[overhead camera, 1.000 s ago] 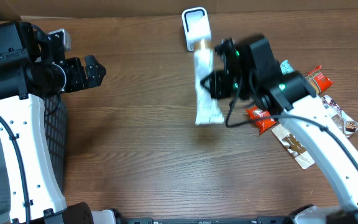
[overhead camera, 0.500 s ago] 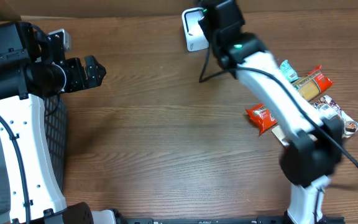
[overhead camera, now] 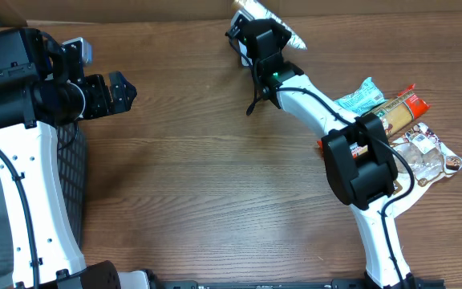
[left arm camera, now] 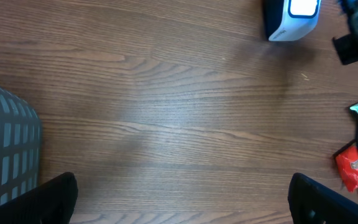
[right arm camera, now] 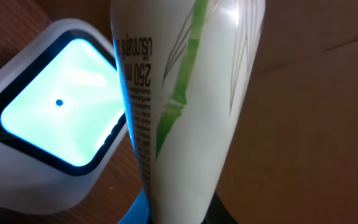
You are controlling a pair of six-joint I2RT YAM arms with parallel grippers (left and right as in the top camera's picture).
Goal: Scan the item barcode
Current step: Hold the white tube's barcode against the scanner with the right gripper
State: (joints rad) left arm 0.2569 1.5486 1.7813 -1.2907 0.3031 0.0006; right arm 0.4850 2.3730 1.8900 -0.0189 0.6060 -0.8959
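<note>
The right gripper carries the tube [overhead camera: 289,36] back and to the right in the overhead view next, onto the clear packets, and releases it, since snacks lie gathered there.
My right gripper [right arm camera: 185,214] is shut on a white tube [right arm camera: 191,112] printed with green bamboo and small black text. It holds the tube roughly level just beside the barcode scanner [right arm camera: 48,124], whose window glows pale green. From overhead, the right gripper [overhead camera: 263,36] sits at the table's far edge, over the scanner, and the tube [overhead camera: 289,36] pokes out past it. The scanner [left arm camera: 291,18] also shows at the top of the left wrist view. My left gripper [overhead camera: 123,90] hangs open at the far left, with nothing between its fingers [left arm camera: 48,199].
Several snack packets lie at the right: a teal one [overhead camera: 358,96], an orange-red one [overhead camera: 399,108] and clear ones [overhead camera: 427,152]. A black mesh basket [overhead camera: 70,152] stands at the left edge. A cardboard wall [overhead camera: 135,10] runs along the back.
My right arm has swung the tube from the middle of the table up to the scanner at the far edge. The left arm has not moved.
</note>
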